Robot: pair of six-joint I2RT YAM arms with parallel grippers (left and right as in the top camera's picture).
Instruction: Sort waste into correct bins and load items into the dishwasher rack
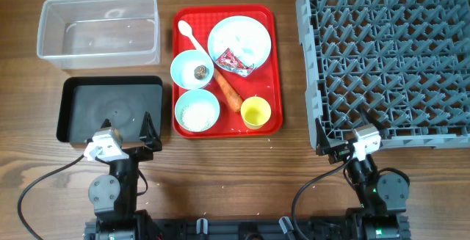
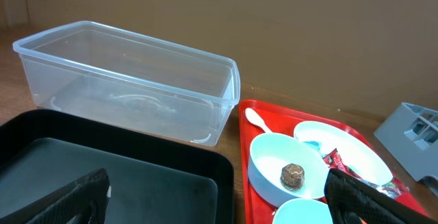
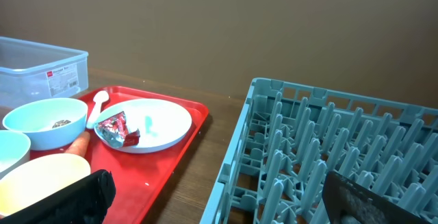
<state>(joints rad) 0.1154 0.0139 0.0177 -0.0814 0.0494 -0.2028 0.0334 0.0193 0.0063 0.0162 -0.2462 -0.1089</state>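
Observation:
Next I should swing my left gripper across and tip it down onto the rice bowl's carrot-side rim, since the bowl lies to its right in the overhead view.
A red tray carries a pale blue plate with a crumpled red wrapper, a bowl with a brown lump, a bowl of rice, a carrot, a yellow cup and a white spoon. The clear tub and black tray lie to its left, both empty. The grey rack fills the right. My left gripper hangs open over the black tray's near edge. At the rack's near left corner, my right gripper stands open, holding nothing.
Bare wooden table runs along the front edge and in the strip between the red tray and the rack. A brown wall stands behind the table. Black cables trail from both arm bases at the front.

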